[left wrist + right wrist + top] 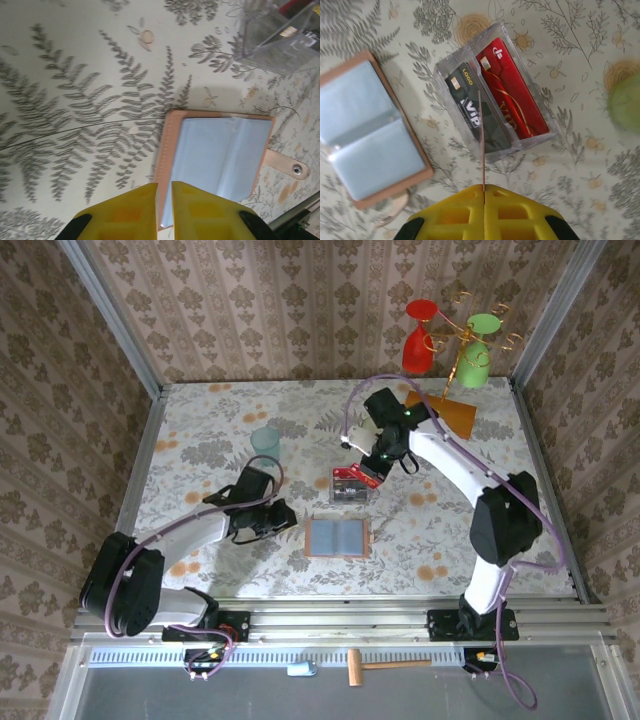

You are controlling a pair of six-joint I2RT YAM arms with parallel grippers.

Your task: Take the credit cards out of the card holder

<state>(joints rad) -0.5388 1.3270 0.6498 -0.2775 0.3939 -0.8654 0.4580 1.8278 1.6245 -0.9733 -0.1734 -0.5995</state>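
Observation:
My right gripper should next turn and move down over the red card's section [512, 90] below it and let go of the held card, because that card is slanted across the tray [441, 80].
The salmon-pink card holder [338, 537] lies open and flat on the table, its grey-blue pockets [220, 155] facing up. My left gripper [165, 185] hovers over the holder's left border, jaws a narrow gap apart and nothing between them; it sits just left of the holder [288, 518]. My right gripper [484, 186] is shut on a thin credit card [481, 140], seen edge-on, above the clear tray [441, 80]. In the tray lie a black card [470, 107] and a red card [512, 95]. The open holder [365, 125] lies in front of the tray.
A teal cup [266, 441] stands behind the left arm. At the back right an orange-based stand [455, 412] carries a red cup [420, 340] and a green cup [478, 355]. The holder's strap with its snap [290, 167] sticks out sideways. Walls enclose the table.

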